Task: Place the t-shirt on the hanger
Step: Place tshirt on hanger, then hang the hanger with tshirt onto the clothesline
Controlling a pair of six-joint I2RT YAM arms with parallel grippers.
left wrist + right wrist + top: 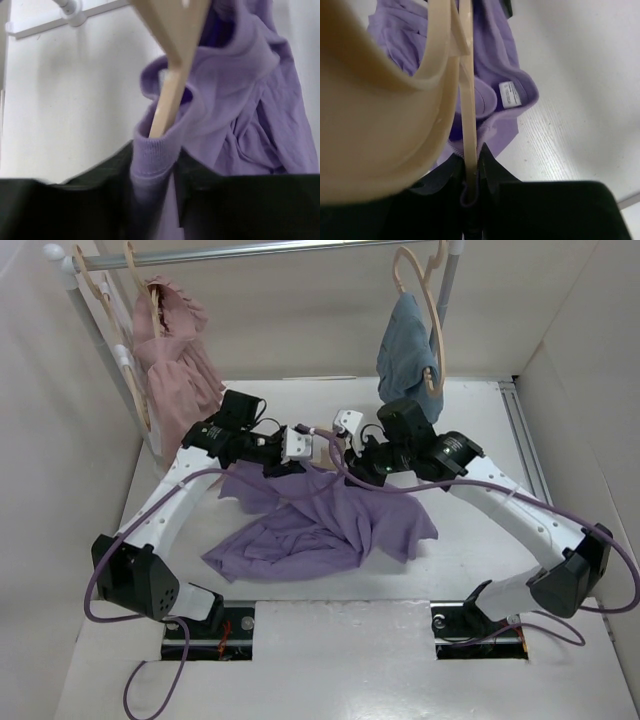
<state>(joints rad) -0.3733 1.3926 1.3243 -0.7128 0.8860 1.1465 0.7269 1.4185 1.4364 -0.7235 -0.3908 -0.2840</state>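
I need to lift my right gripper up and outward to the bar [372, 243] beside the light-blue garment next and let go, because the hanger's arm already runs inside the t-shirt's collar.
The lavender t-shirt [320, 525] lies crumpled on the table, its collar lifted between both grippers. My left gripper [287, 462] is letting go of the ribbed collar [152, 150]. In the left wrist view the tan hanger [172, 95] has one arm running down into the collar opening of the t-shirt [240, 115]. My right gripper [352, 455] is shut on the hanger's thin arm [469, 115], with a fold of collar pinched below it. The hanger's curved hook fills the left of the right wrist view. The t-shirt [495, 75] shows its white label [509, 94].
A clothes rail [260, 252] crosses the back. A dusty-pink garment [175, 360] hangs at its left and a light-blue garment [408, 345] at its right, each on a like hanger. White walls close both sides.
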